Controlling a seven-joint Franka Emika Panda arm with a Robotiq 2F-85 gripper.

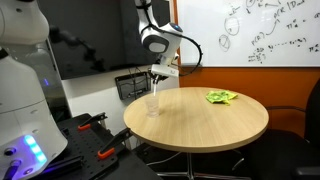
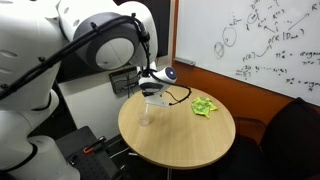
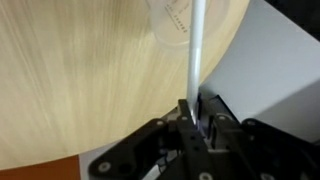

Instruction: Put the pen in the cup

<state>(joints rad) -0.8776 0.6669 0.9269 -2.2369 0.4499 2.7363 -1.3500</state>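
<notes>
The gripper tilts over the cup and lowers the pen a little next, since the plastic cup (image 1: 153,104) stands beneath the thin white pen's far end.
My gripper (image 3: 196,108) is shut on a thin white pen (image 3: 195,55) that points away from the jaws, down toward the table. A clear plastic cup (image 3: 178,22) stands upright near the table's rim, right under the pen's far end; whether the tip is inside it I cannot tell. In both exterior views the gripper (image 1: 160,72) (image 2: 155,90) hangs above the cup (image 1: 153,104) (image 2: 146,117), with the pen (image 1: 156,87) between them. The cup stands on the round wooden table (image 1: 200,125) (image 2: 185,140).
A green crumpled object (image 1: 221,97) (image 2: 204,105) lies on the far side of the table. A black wire basket (image 1: 132,84) stands beyond the table edge near the cup. A whiteboard (image 1: 260,30) hangs behind. Black and red tools (image 1: 95,125) lie on a low surface beside the table.
</notes>
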